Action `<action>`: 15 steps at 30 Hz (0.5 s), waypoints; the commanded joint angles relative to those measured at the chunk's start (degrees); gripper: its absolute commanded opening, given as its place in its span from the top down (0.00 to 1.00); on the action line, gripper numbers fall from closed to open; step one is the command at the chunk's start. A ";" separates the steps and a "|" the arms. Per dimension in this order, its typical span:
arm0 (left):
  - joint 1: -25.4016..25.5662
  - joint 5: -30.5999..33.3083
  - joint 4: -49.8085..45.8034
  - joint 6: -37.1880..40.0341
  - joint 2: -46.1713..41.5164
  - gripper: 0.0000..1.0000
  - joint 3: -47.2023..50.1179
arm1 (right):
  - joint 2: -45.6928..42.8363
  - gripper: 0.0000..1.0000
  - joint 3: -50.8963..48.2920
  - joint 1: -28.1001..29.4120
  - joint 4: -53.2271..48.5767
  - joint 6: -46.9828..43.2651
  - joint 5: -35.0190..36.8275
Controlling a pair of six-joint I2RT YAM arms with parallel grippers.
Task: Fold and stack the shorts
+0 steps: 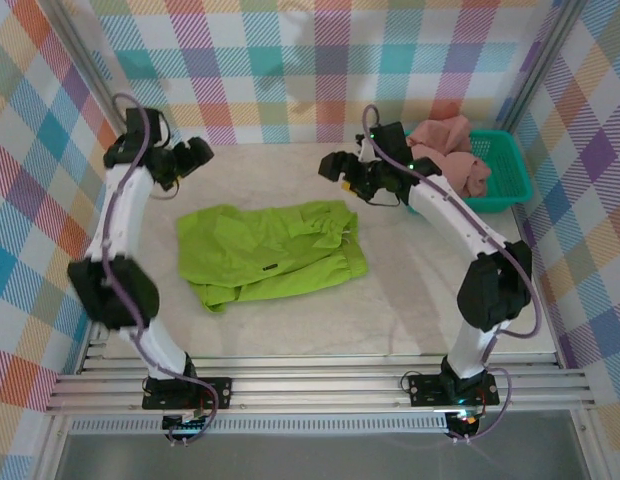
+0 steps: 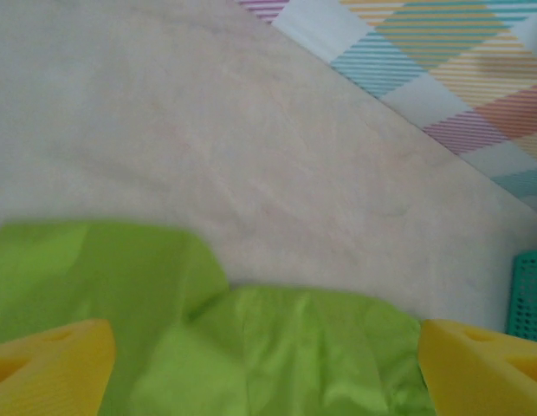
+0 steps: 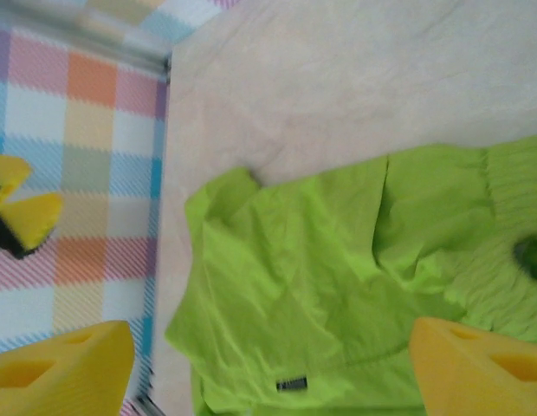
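Note:
My left gripper brings its open fingers back and down onto the leg hem's near corner (image 1: pixel 188 279) next, as that exposed edge lies below and back from the gripper.
The lime green shorts (image 1: pixel 270 252) lie spread and loosely folded on the middle of the table, with the gathered waist at the right. The dusty salmon pink shorts (image 1: pixel 452 152) are heaped in the teal basket (image 1: pixel 512 182) at the back right. My left gripper (image 1: pixel 193 160) hovers above the table behind the green pair's left end. Its yellow fingers (image 2: pixel 52 368) stand wide apart and open over the green fabric (image 2: pixel 277 347). My right gripper (image 1: pixel 335 168) hangs behind the right end, also open, with the green shorts (image 3: pixel 338 277) below its fingers (image 3: pixel 476 364).
Plaid walls close in the table at the back and on both sides. A corner of the teal basket (image 2: pixel 530 295) shows at the right edge of the left wrist view. Bare tabletop (image 1: pixel 410 300) lies in front of and to the right of the green pair.

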State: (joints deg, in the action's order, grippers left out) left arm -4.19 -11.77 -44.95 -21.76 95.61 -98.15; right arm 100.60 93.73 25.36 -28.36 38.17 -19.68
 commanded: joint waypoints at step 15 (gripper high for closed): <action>8.57 28.45 0.12 -20.65 -20.76 0.21 43.83 | -0.33 0.26 -13.01 1.27 -4.52 -10.72 10.94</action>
State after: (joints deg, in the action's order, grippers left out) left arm 4.16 11.75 -44.66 -39.62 74.70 -55.99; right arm 100.14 81.89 26.61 -33.04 28.84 -10.46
